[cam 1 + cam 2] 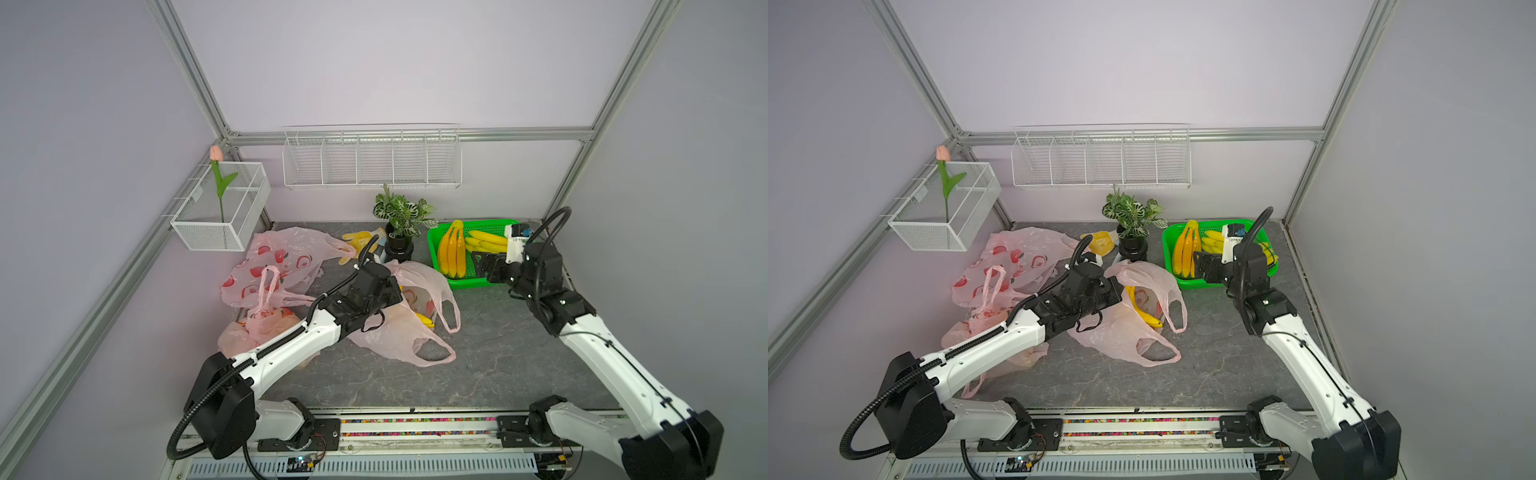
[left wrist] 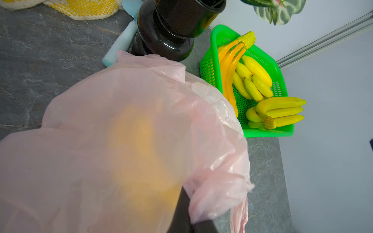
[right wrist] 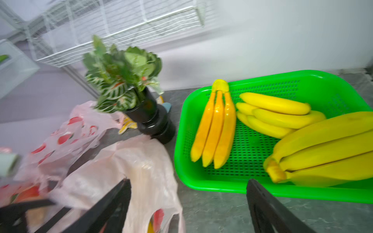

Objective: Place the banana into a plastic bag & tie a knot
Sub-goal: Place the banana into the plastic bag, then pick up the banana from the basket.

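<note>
My right gripper tilts downward and lowers astride the stub stem (image 3: 275, 170) next, since that stem juts free of its banana bunch by the green basket's front rim.
A translucent pink plastic bag (image 1: 399, 332) (image 1: 1125, 332) lies mid-table with its handles spread toward the front. A yellow banana (image 1: 424, 319) (image 1: 1144, 313) lies inside it and shows as an orange blur (image 2: 141, 151) through the film. My left gripper (image 2: 189, 213) is shut on a bunched piece of the bag's rim, on the bag's left side (image 1: 392, 291). My right gripper (image 3: 188, 181) (image 1: 484, 266) hangs open and empty over the table, between the bag and the front rim of the green basket (image 1: 469, 283).
The green basket (image 3: 222, 189) holds several banana bunches (image 3: 216, 129). A potted plant (image 1: 401, 232) stands behind the bag. A yellow glove (image 1: 361, 239), strawberry-print bags (image 1: 274, 257) and a knotted bag (image 1: 257, 324) lie at the left. Wire baskets (image 1: 372, 160) hang on the walls.
</note>
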`<state>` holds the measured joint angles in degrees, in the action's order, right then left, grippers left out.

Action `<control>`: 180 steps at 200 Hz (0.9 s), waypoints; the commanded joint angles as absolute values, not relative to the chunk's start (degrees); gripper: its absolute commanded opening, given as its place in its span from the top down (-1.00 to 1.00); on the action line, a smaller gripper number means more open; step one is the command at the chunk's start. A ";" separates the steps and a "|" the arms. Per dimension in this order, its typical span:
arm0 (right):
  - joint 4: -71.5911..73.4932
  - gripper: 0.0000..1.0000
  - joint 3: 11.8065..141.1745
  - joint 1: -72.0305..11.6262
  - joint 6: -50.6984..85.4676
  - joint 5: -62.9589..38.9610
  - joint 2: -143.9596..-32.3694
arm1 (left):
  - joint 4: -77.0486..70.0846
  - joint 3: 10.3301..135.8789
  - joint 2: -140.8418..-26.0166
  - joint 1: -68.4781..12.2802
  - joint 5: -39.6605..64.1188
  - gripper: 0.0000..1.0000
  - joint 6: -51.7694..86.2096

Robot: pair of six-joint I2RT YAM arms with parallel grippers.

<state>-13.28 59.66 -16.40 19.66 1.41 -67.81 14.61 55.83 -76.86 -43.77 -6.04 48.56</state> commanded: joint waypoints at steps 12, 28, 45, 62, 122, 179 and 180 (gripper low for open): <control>-24.21 -0.71 66.11 -12.13 19.94 3.14 -79.79 | 15.03 54.78 -76.27 -43.52 -5.98 1.00 47.56; -26.04 -0.69 69.07 -12.13 18.49 6.29 -84.28 | 15.11 54.51 -76.18 -43.58 -5.93 1.00 47.23; -29.47 -0.64 72.95 -12.13 17.12 8.08 -89.08 | 15.27 54.34 -76.09 -43.51 -5.84 1.00 46.89; -31.72 -0.60 75.21 -12.12 16.04 9.96 -92.63 | 15.44 54.24 -76.09 -43.48 -6.06 1.00 46.68; -37.14 -0.30 80.38 -12.15 12.72 15.89 -100.88 | 15.53 53.89 -76.20 -43.40 -6.23 1.00 46.41; -39.03 -0.01 82.33 -12.15 11.78 20.26 -105.41 | 15.73 53.79 -75.96 -43.26 -6.28 1.00 46.41; -39.03 0.00 82.30 -12.14 11.78 20.37 -105.44 | 15.73 53.79 -75.99 -43.25 -6.31 1.00 46.41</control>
